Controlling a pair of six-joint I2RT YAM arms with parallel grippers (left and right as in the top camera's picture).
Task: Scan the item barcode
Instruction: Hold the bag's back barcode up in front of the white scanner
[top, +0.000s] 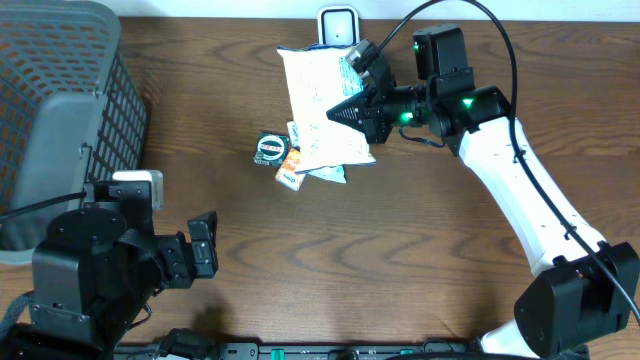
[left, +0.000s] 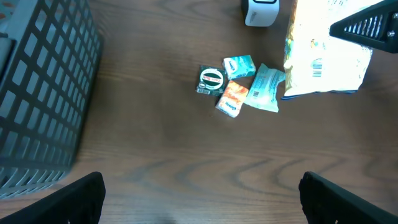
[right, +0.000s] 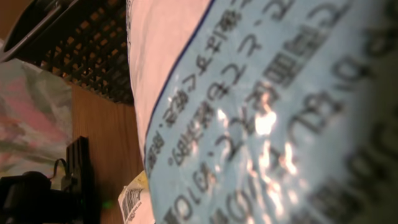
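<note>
My right gripper will swing to the right in the overhead view, turn downward and lower the bag onto bare wood (top: 468, 183), because the pile is somewhere else.
My right gripper (top: 345, 113) is shut on the right edge of a large white snack bag (top: 318, 100) and holds it above the table, just in front of the white scanner (top: 338, 24) at the far edge. In the left wrist view the bag (left: 323, 56) shows a small barcode on its face, and the scanner (left: 261, 11) is beside it. The bag's blue printed film (right: 267, 112) fills the right wrist view and hides the fingers. My left gripper (left: 202, 199) stands open over bare wood at the near left, with nothing in it.
A small pile lies under the bag: a square dark green pack (top: 270, 147), an orange packet (top: 290, 177), and in the left wrist view also a teal packet (left: 239, 66) and a wipes pack (left: 264, 89). A grey mesh basket (top: 60, 110) fills the left side.
</note>
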